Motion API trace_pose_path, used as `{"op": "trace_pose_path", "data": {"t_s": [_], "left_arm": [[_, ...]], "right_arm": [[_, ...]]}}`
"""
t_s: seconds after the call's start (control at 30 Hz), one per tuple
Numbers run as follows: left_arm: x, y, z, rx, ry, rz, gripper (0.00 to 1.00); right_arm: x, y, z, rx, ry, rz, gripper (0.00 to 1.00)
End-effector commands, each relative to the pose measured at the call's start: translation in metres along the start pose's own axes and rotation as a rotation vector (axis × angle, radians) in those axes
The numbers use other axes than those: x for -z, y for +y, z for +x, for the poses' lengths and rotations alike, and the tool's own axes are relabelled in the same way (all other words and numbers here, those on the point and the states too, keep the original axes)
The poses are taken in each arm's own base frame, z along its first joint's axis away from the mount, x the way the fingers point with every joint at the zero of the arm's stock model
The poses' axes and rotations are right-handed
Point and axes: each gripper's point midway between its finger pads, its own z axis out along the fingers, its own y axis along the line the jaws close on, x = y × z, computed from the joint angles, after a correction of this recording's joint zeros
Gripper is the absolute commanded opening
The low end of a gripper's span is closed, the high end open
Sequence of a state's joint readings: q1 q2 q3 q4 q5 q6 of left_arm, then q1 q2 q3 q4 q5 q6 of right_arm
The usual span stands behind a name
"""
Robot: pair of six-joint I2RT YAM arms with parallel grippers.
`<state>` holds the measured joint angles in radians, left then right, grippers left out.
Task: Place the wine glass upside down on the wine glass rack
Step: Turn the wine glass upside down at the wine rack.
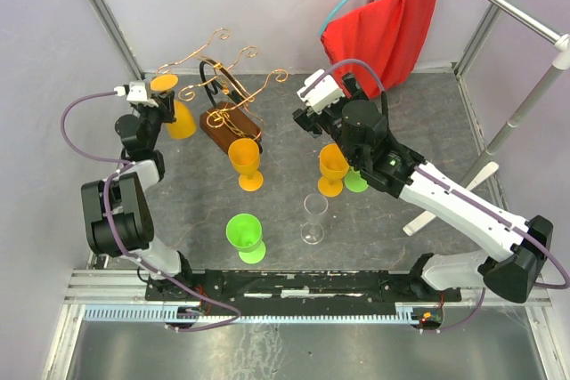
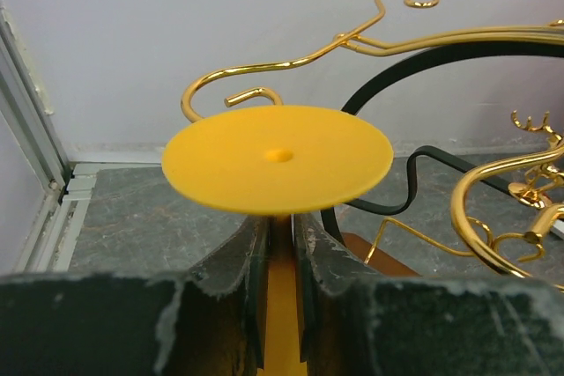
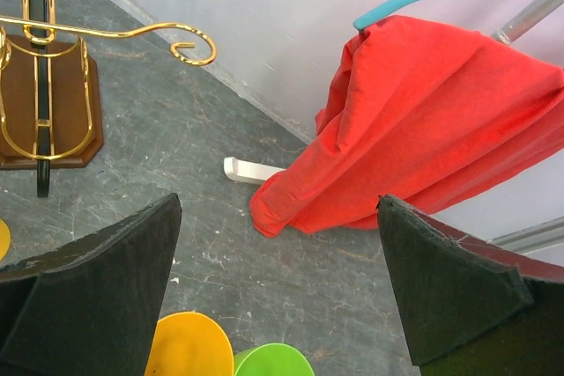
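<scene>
I will carry my left gripper outward until the stem enters the arm's curl and then release, since the glass's foot is still short of the curled copper arm (image 1: 164, 67) (image 2: 190, 96).
An orange wine glass (image 1: 181, 120) hangs upside down, its round foot (image 2: 278, 158) on top. My left gripper (image 2: 282, 253) is shut on its stem (image 2: 282, 305), at the left of the wine glass rack (image 1: 230, 86). In the left wrist view the foot sits just in front of and below a curled copper arm (image 2: 264, 66) and beside the black loop handle (image 2: 423, 59). My right gripper (image 3: 278, 279) stands wide open with nothing between its fingers, above another orange glass (image 3: 185, 345) and a green one (image 3: 273, 360).
The rack's brown base (image 3: 48, 103) stands at the back middle. Upright glasses stand on the grey table: orange (image 1: 246, 163), orange (image 1: 333, 169), green (image 1: 356, 181), clear (image 1: 313, 217), green (image 1: 245, 236). A red cloth (image 1: 387, 28) hangs at the back right.
</scene>
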<state>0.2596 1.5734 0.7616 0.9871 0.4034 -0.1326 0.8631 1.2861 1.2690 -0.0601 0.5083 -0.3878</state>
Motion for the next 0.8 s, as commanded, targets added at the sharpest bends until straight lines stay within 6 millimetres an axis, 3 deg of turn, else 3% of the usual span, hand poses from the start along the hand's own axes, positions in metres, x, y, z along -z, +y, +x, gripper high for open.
{"op": "trace_pose_path", "data": {"t_s": [0.0, 0.3, 0.77], "left_arm": [[-0.013, -0.003, -0.027, -0.052, -0.117, 0.037, 0.03], [-0.028, 0.000, -0.029, -0.038, -0.185, 0.037, 0.03], [-0.054, -0.018, -0.022, -0.047, -0.197, 0.085, 0.03]], "right_arm": [[-0.003, -0.007, -0.012, -0.008, -0.038, 0.028, 1.00], [-0.003, -0.009, -0.006, -0.010, -0.017, 0.051, 1.00], [-0.009, -0.007, 0.004, -0.004, 0.013, 0.069, 1.00]]}}
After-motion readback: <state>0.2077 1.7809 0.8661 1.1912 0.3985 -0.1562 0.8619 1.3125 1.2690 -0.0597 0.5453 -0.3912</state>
